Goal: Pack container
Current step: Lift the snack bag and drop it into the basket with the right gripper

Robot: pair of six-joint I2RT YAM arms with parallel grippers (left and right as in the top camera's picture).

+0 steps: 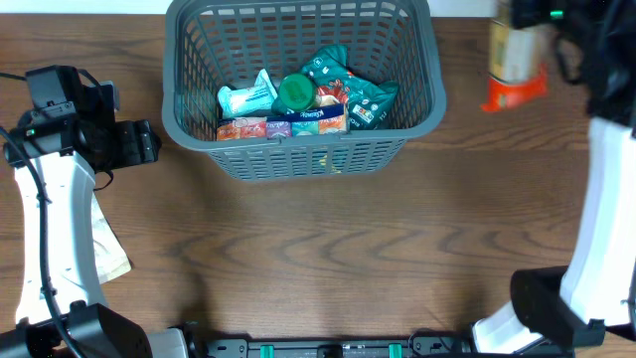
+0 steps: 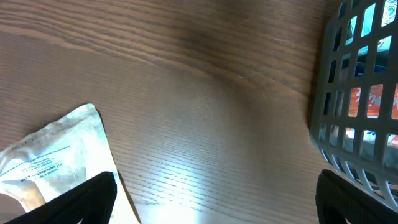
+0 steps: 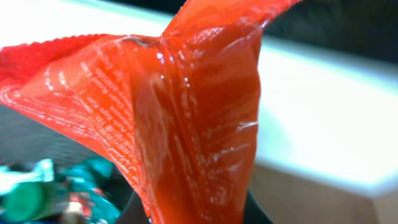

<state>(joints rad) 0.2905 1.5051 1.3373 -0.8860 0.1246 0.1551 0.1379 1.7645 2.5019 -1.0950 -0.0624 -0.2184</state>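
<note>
The right gripper turns the snack bag crosswise over the rim of the basket next and lowers it onto the snack packs, since the bag hangs outside the basket.
The container, a dark grey slotted basket [image 1: 298, 149], stands at the top middle of the table and holds teal and white snack packs and a green-lidded item; its wall shows in the left wrist view [image 2: 354, 112]. My right gripper [image 1: 532, 20] is at the top right, shut on a red and yellow snack bag [image 1: 515, 70] held in the air to the right of the basket. The bag fills the right wrist view [image 3: 186, 124]. My left gripper [image 2: 217, 205] is open and empty, low over the table, left of the basket.
A pale silver pouch [image 1: 109, 249] lies on the table at the left under my left arm, and also shows in the left wrist view [image 2: 56, 162]. The right arm's base [image 1: 556, 308] stands at the bottom right.
</note>
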